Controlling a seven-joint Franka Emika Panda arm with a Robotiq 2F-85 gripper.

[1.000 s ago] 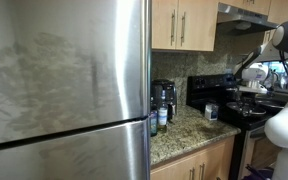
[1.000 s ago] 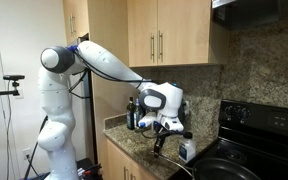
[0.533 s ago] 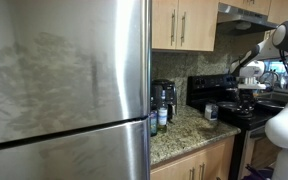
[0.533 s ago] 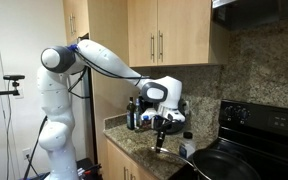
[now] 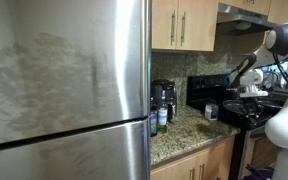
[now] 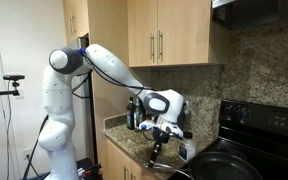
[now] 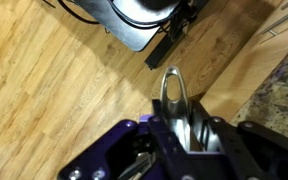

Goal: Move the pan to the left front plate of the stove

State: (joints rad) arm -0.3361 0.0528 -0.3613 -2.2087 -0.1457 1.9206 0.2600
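Observation:
I need to raise my gripper slightly with the handle near its loop end (image 6: 162,166) and then open my fingers to let it go, because the pan (image 6: 227,166) is already resting on the stove.
The black pan (image 6: 227,166) sits low at the stove's near edge, and its long handle (image 6: 153,151) sticks out over the counter's end. My gripper (image 6: 163,131) is shut on this handle. In the wrist view the handle's metal loop end (image 7: 171,88) pokes out between my fingers (image 7: 176,128), above the wood floor. The stove (image 6: 271,126) is a black range with a glossy upright back panel, also seen in an exterior view (image 5: 210,91). There my gripper (image 5: 252,92) hangs over the cooktop, and the pan is hard to make out.
A large steel fridge (image 5: 64,90) fills one view. On the granite counter (image 6: 134,143) stand a black coffee maker (image 5: 163,101), bottles (image 6: 133,117) and a small white bottle (image 5: 211,111). Wood cabinets (image 6: 164,40) hang above. A black pedestal base (image 7: 144,25) stands on the floor.
My gripper has shifted and dipped slightly while holding the handle. The handle now slants further down toward the counter's end. The pan has stayed at the stove's near edge.

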